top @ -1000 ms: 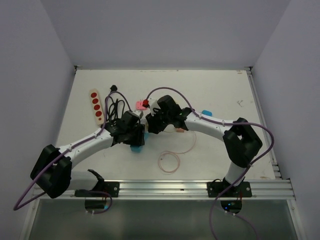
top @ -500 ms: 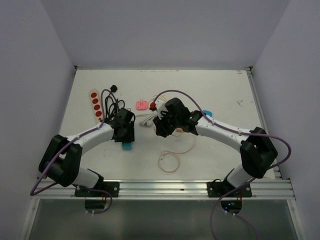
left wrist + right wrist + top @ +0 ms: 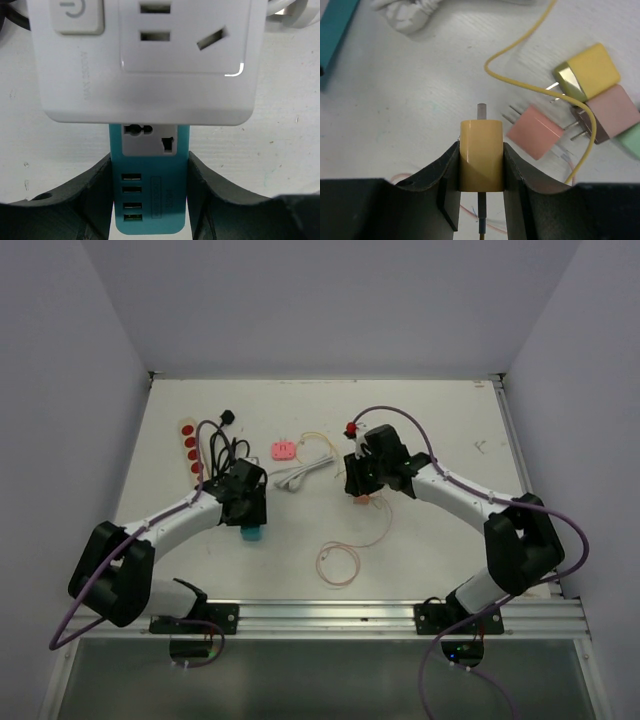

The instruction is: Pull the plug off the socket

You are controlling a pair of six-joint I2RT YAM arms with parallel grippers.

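Observation:
My right gripper lowers the yellow plug to the bare tabletop [image 3: 344, 510] below, beside the pink plug, and releases it next, as it is off the socket.
The socket [image 3: 149, 200] is a teal block with several USB ports, and my left gripper [image 3: 149, 160] is shut on its sides. In the top view it lies under that gripper [image 3: 250, 512] at the table's left middle, its teal end [image 3: 252, 533] showing. The plug [image 3: 480, 155] is a small yellow block with a metal prong [image 3: 481, 110] pointing away from me. My right gripper [image 3: 480, 147] is shut on it. The plug is out of the socket and hangs over bare table. In the top view the right gripper [image 3: 361, 483] is well to the right of the left one.
A white outlet block sits on top of the teal socket. Loose pink [image 3: 535, 131], yellow [image 3: 590, 70] and green plugs with a yellow cable [image 3: 520, 55] lie right of the held plug. A beige strip [image 3: 192, 452], black cable [image 3: 225, 452], pink adapter [image 3: 285, 450] and white cord [image 3: 300, 472] sit at the back.
One second ago both grippers met at the middle. The right gripper has since drawn back to the right with the yellow plug, and the left has moved slightly left with the socket.

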